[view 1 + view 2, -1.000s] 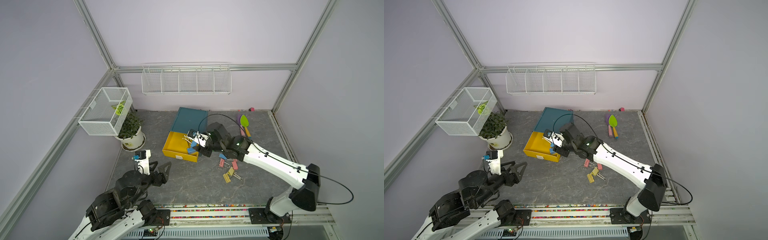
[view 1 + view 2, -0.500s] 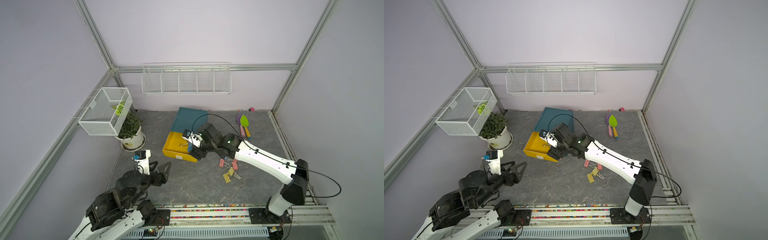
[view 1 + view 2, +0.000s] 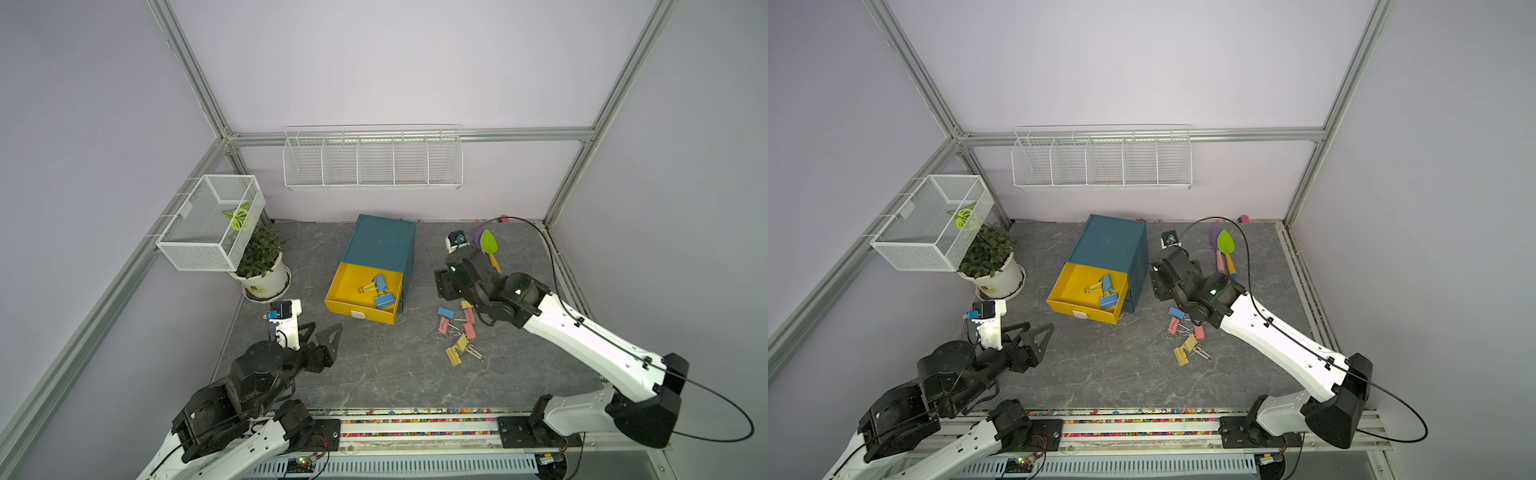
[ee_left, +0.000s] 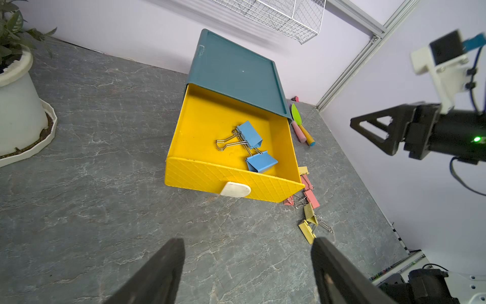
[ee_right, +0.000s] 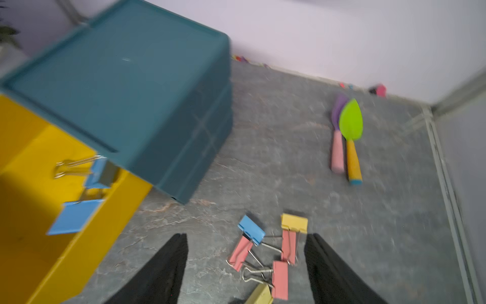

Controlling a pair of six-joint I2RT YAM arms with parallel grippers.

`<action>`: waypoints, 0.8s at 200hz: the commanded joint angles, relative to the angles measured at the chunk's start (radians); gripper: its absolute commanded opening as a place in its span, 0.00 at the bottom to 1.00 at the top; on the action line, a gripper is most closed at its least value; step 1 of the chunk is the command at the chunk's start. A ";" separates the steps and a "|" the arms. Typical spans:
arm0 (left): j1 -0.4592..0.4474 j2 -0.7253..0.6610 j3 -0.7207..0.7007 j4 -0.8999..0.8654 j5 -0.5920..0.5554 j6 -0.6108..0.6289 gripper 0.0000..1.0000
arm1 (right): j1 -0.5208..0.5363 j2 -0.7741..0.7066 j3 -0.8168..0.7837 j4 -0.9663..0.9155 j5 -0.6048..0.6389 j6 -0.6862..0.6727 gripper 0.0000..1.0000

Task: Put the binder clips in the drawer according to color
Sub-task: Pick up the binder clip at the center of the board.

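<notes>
My right gripper moves down open next, with a turn, astride the loose blue binder clip's body (image 3: 445, 313) (image 5: 251, 229), because the pulled-out drawer already holds blue ones.
The drawer cabinet (image 3: 380, 243) is dark teal, and its yellow top drawer (image 3: 359, 312) is pulled out. Two blue binder clips (image 3: 380, 283) (image 4: 259, 162) lie inside that drawer. Several loose binder clips lie on the floor to its right: a blue one (image 5: 251, 229), pink ones (image 5: 240, 252) and yellow ones (image 3: 453, 355). My right gripper (image 5: 246, 235) (image 3: 442, 286) hangs open and empty high above this pile, beside the cabinet's right side. My left gripper (image 4: 247, 240) (image 3: 320, 332) is open and empty over bare floor in front of the drawer, to its left.
A potted plant (image 3: 262, 270) and a wire basket (image 3: 212, 222) stand at the left. A wire rack (image 3: 372, 160) hangs on the back wall. Two toy shovels (image 3: 488, 245) lie at the back right behind my right arm.
My right gripper was over the yellow drawer with a blue clip. It has let the clip go into the drawer and swung right to the loose pile. The left arm has not moved.
</notes>
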 commanded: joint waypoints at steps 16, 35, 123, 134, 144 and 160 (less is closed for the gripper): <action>0.004 0.011 -0.008 0.007 -0.014 0.004 0.81 | -0.013 0.084 -0.106 -0.111 -0.027 0.392 0.81; 0.004 0.005 -0.008 0.006 -0.015 0.003 0.81 | -0.035 0.167 -0.081 -0.124 -0.076 0.478 0.82; 0.004 0.000 -0.009 0.007 -0.015 0.004 0.81 | -0.105 0.448 0.029 -0.114 -0.145 0.625 0.90; 0.004 -0.002 -0.009 0.007 -0.015 0.003 0.81 | -0.118 0.462 0.015 -0.077 -0.161 0.618 0.89; 0.003 -0.002 -0.009 0.007 -0.015 0.003 0.81 | -0.129 0.475 0.006 -0.046 -0.170 0.600 0.89; 0.004 -0.002 -0.008 0.007 -0.014 0.003 0.81 | -0.146 0.494 -0.004 -0.002 -0.186 0.571 0.88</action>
